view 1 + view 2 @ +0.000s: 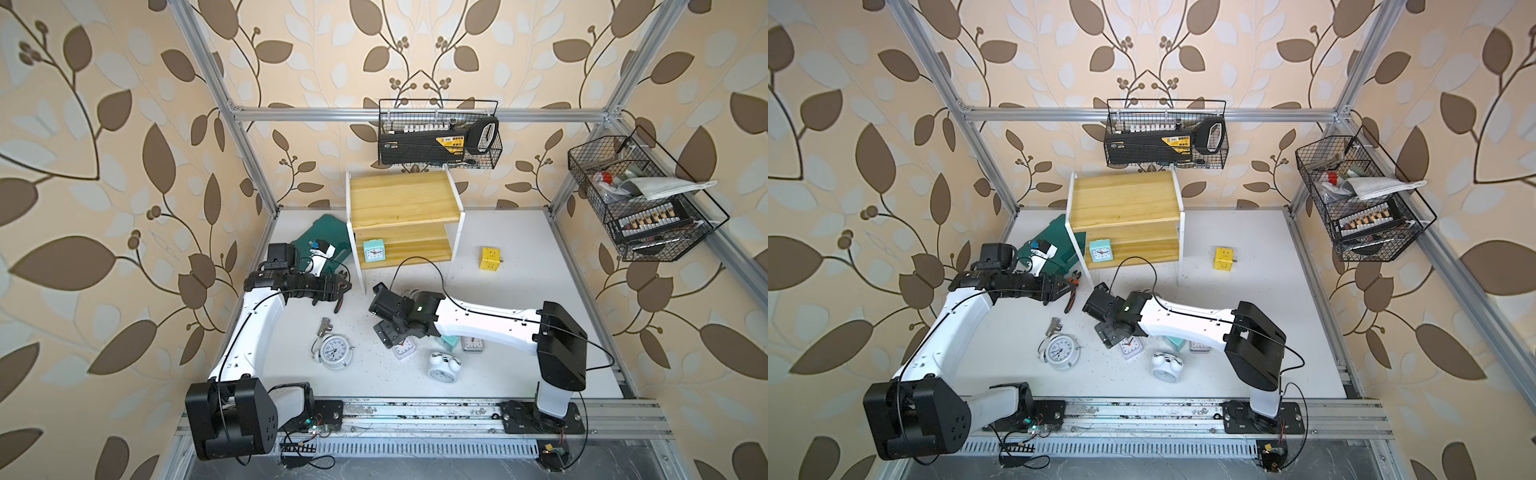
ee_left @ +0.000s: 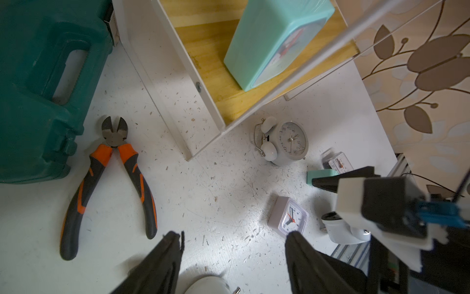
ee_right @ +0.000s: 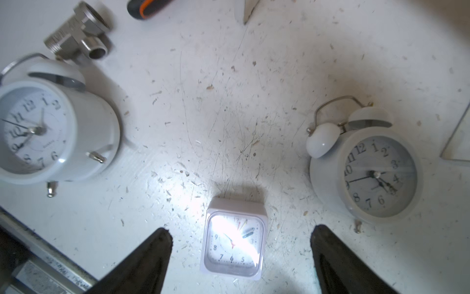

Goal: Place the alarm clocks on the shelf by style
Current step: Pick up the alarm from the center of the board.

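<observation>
My right gripper will next go down until its open fingers are at the lilac clock's opposite sides and close there, as the clock is below the gap between them.
The shelf [image 1: 401, 195] stands at the back, and a mint alarm clock [image 1: 374, 250] sits on its lower board. My right gripper [image 3: 241, 229] is open, hovering low with the lilac square clock [image 3: 234, 241] lying face up between its fingers, untouched. Two round white twin-bell clocks [image 3: 40, 132] [image 3: 366, 173] lie on either side of it. Under the right arm lie a second mint clock [image 1: 449, 341] and a grey one [image 1: 472, 344]. My left gripper [image 2: 234, 236] is open and empty by the shelf's front left leg [image 2: 188, 122].
Orange-handled pliers [image 1: 340, 297] and a green tool case [image 1: 322, 235] lie by the left gripper. A metal pipe fitting [image 1: 324, 326] rests beside the left round clock. A yellow cube [image 1: 489, 258] sits right of the shelf. Black wire baskets [image 1: 438, 133] [image 1: 640, 199] hang on the frame.
</observation>
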Motion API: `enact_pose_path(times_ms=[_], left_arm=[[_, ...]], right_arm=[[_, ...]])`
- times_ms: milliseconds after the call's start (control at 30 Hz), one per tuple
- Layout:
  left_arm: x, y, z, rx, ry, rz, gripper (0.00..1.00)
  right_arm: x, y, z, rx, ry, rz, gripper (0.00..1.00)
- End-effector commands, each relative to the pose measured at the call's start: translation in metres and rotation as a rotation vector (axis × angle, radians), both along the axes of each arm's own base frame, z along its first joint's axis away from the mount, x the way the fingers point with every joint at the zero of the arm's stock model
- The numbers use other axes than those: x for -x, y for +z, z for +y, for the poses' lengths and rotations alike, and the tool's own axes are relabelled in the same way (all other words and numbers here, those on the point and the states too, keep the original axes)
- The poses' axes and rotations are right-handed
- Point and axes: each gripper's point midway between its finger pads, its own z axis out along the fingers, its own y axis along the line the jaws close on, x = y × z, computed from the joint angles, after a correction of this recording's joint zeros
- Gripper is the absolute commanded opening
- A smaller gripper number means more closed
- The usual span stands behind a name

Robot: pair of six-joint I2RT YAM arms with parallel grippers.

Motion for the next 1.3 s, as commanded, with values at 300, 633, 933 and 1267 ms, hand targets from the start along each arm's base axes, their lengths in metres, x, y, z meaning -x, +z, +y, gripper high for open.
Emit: enact_pose_path(times_ms=[300,633,933,1267], left_arm=[[0.002,-0.001,-0.004,0.026,-0.027,0.008,0.68],[0.002,-0.004,-0.004,0.027,-0.029,0.023,0.68],[0.003,-0.004,-0.004,0.027,-0.031,0.022,0.68],[0.005,-0.004,-0.005,0.030,-0.038,0.016,0.68]], right_arm=[[0.015,-0.037,-0.014,0.148,-0.001,0.114,0.94],[0.018,-0.055,-0.008,0.168,0.027,0.159,0.90],[0.016,-0.063,-0.008,0.168,0.017,0.167,0.81],[0.015,-0.063,-0.006,0.152,0.005,0.165,0.65]])
